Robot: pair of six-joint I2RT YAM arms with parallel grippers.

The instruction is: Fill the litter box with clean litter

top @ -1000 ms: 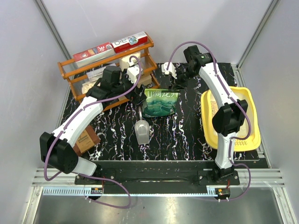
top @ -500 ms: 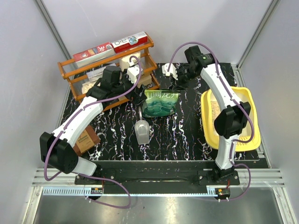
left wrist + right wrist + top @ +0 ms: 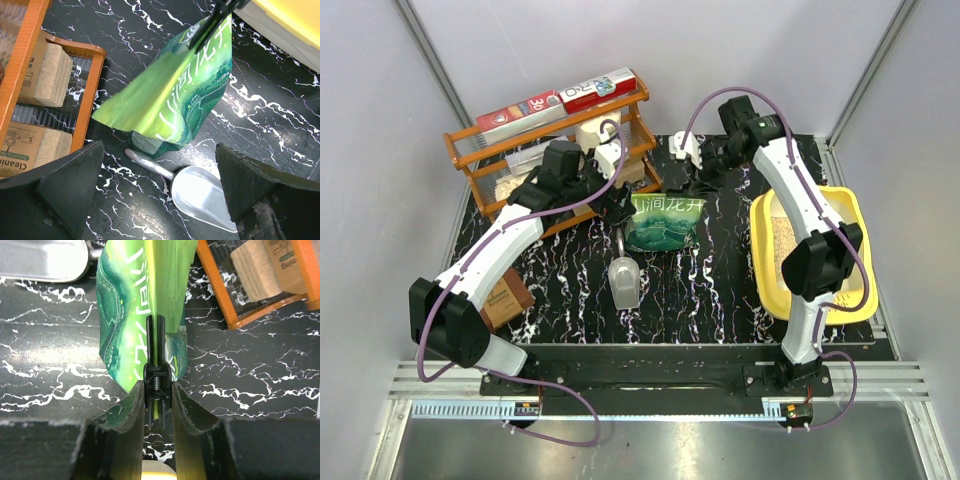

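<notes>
The clip [image 3: 155,367] should come off the pouch, then be released on bare tabletop [image 3: 32,362] beside the scoop, back and down from my right gripper.
The green litter pouch [image 3: 662,222] stands mid-table, a black clip [image 3: 155,367] coming off its top. My right gripper [image 3: 703,178] is shut on that clip, one finger on each side, as the right wrist view [image 3: 158,390] shows. The pouch [image 3: 135,305] stands beyond the jaws. My left gripper [image 3: 612,198] is open and empty just left of the pouch [image 3: 180,95]; in its wrist view the gripper [image 3: 159,152] hovers over the grey scoop [image 3: 202,192]. The yellow litter box [image 3: 766,285] lies at the right with some pale litter [image 3: 785,238] in it.
The orange wire rack [image 3: 485,160] with boxes and sponges stands at the back left, close to my left wrist, and shows in both wrist views [image 3: 92,82] [image 3: 220,287]. The scoop [image 3: 624,280] lies in front of the pouch. A brown block [image 3: 505,300] lies front left.
My right arm's elbow has swung right and the wrist has shifted slightly, still shut on the clip. The pouch top has moved a little right. My left arm has barely moved.
</notes>
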